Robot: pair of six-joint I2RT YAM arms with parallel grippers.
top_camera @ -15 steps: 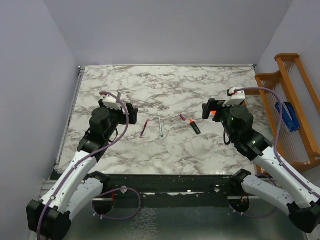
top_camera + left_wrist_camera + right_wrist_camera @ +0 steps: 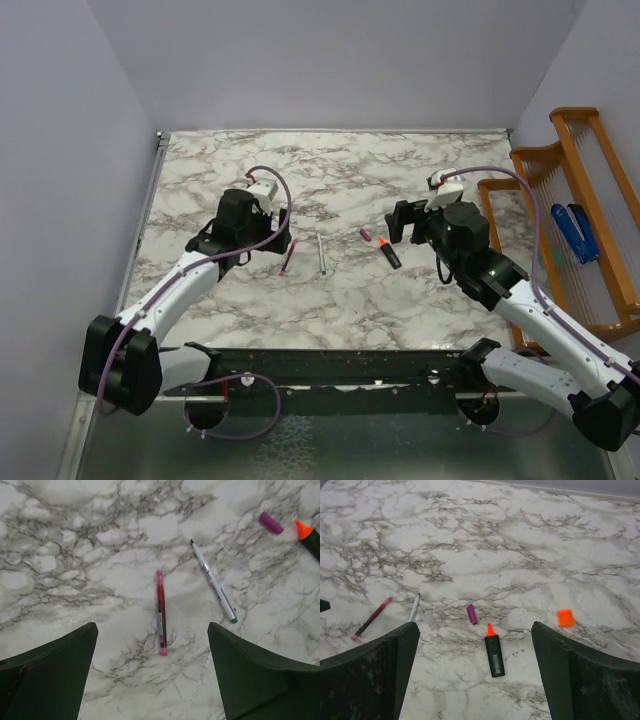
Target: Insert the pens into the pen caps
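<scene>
The near tail end [image 2: 283, 271] [image 2: 163, 651] of the slim red-pink pen is well below my open fingers and clear of the silver-grey pen. My left gripper needs to come down onto that tail end next.
A slim red-pink pen [image 2: 288, 257] [image 2: 161, 612] lies on the marble, with a silver-grey pen [image 2: 321, 254] [image 2: 214, 582] to its right. Further right are a magenta-purple cap [image 2: 366, 235] [image 2: 472, 614] and a black marker [image 2: 390, 254] [image 2: 494, 654] with a bare orange tip. An orange cap [image 2: 565, 618] lies right of the marker; the top view hides it behind my right arm. My left gripper [image 2: 268, 240] [image 2: 151, 630] hangs open just short of the red-pink pen. My right gripper [image 2: 402, 222] [image 2: 475, 630] is open above the marker and caps, holding nothing.
A small clear piece [image 2: 431, 620] lies beside the silver-grey pen. An orange wooden rack [image 2: 600, 180] holding a blue object [image 2: 575, 232] stands off the table's right edge. A metal rail [image 2: 140, 230] runs along the left edge.
My left gripper has swung right and forward toward the red-pink pen. My right gripper has shifted left toward the marker, now covering the orange cap in the top view.
</scene>
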